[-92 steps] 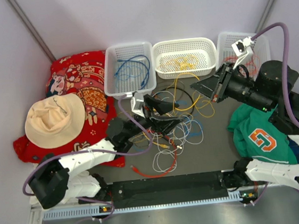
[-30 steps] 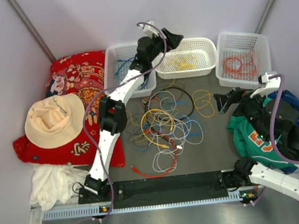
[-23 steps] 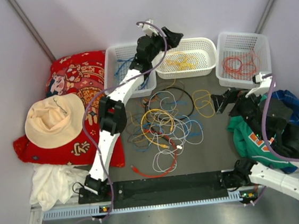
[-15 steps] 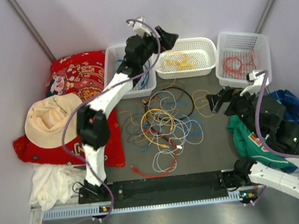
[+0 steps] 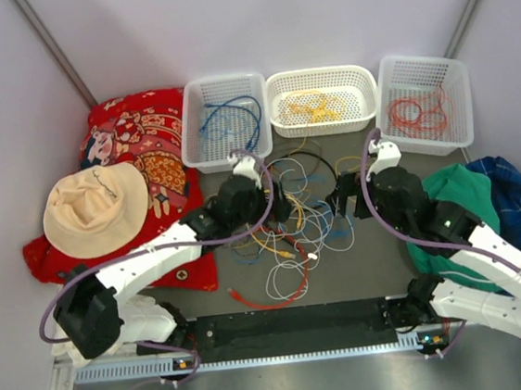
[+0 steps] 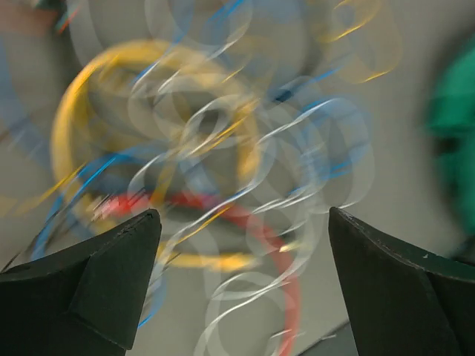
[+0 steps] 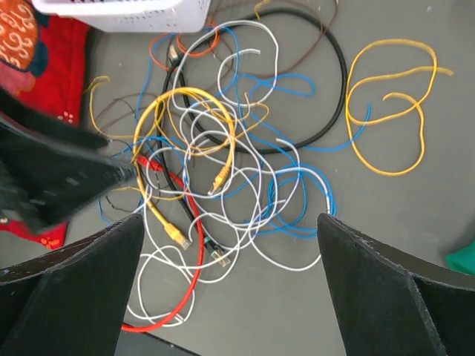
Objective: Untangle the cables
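Observation:
My left gripper moves down and toward the left in the top view onto the thick yellow loop's outer side next. That side lies clear of the white coils.
The cables (image 5: 294,233) lie in a tangle of yellow, white, blue, black and red loops at the middle of the dark mat. My left gripper (image 5: 278,202) hovers over the tangle's left part, open and holding nothing. The left wrist view is blurred; it shows the cables (image 6: 215,261) below the spread gripper (image 6: 241,222). My right gripper (image 5: 343,196) hangs open at the tangle's right edge. In the right wrist view the gripper (image 7: 230,221) is above the cables (image 7: 220,178), with a red cable (image 7: 202,245) and a separate yellow loop (image 7: 391,44).
Three white baskets stand at the back: blue cables in the left one (image 5: 189,119), yellow in the middle (image 5: 318,79), orange-red in the right (image 5: 390,97). A red patterned cloth (image 5: 138,133) and a hat (image 5: 94,208) lie left, green (image 5: 466,201) and blue (image 5: 512,192) clothes right.
The left arm has swung down from above the middle basket to the tangle, and its jaws have opened wide. The right arm has moved left, up to the tangle's edge.

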Robot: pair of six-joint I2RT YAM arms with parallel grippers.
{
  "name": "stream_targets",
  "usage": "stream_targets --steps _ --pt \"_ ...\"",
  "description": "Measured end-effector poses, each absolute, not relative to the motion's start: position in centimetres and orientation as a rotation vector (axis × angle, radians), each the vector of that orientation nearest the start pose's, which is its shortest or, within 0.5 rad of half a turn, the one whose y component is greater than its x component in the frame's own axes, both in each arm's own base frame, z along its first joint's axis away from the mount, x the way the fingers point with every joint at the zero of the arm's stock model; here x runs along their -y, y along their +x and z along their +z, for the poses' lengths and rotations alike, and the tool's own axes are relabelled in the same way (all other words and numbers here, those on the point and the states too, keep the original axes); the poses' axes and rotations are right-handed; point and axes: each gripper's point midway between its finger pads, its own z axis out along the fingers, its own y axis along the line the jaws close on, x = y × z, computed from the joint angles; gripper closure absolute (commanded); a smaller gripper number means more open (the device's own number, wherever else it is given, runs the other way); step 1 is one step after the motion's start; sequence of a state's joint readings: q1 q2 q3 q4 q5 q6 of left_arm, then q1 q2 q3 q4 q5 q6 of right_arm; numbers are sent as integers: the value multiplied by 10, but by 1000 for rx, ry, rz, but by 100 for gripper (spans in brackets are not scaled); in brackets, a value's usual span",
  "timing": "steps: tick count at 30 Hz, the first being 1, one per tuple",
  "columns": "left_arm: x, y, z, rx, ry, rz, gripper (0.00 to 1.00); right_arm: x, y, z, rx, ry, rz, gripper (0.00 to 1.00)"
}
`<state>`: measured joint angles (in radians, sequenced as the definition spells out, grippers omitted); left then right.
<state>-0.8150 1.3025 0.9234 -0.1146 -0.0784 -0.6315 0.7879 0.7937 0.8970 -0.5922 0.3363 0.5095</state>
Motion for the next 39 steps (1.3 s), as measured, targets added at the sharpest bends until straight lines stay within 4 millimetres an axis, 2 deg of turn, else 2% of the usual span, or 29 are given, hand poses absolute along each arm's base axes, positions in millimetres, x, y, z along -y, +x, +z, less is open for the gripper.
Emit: stream_targets --steps 1,3,4,6,10,12,14,17,20,24,25,28,35,37,39 --pt "286 261 156 -2237 135 -711 2 -167 219 235 -2070 -74 471 1" --pt "260 252 122 -2328 103 -571 2 -167 217 228 -2087 -69 476 1" --pt "251 251 114 -2349 86 -518 1 -168 216 225 -2095 -67 481 1" --pt "240 257 112 -2342 53 -453 1 -168 215 220 -2108 -61 485 1" --pt "235 274 104 -2340 2 -343 2 -167 212 217 -2117 -43 495 1" --pt "234 285 86 -2375 -20 -268 2 -166 210 219 -2108 -35 506 1" --pt "228 291 60 -2434 -52 -200 2 -164 209 223 -2096 -24 519 1" --pt "209 296 25 -2520 -119 -117 2 -161 205 226 -2088 -13 529 1" --pt "203 310 27 -2500 -204 -153 7 -158 203 227 -2088 -5 532 1" --pt "201 318 29 -2489 -249 -189 36 -157 202 226 -2089 -2 528 1" --pt "203 317 29 -2496 -242 -207 63 -157 202 224 -2092 -2 525 1" --pt "213 313 28 -2523 -218 -273 100 -156 202 220 -2102 -3 517 1" --pt "239 301 26 -2552 -72 -426 100 -156 201 219 -2103 -4 515 2" --pt "247 290 30 -2550 -10 -507 100 -154 201 219 -2104 -7 507 2" --pt "252 274 44 -2521 50 -615 100 -150 199 224 -2097 -15 495 1"
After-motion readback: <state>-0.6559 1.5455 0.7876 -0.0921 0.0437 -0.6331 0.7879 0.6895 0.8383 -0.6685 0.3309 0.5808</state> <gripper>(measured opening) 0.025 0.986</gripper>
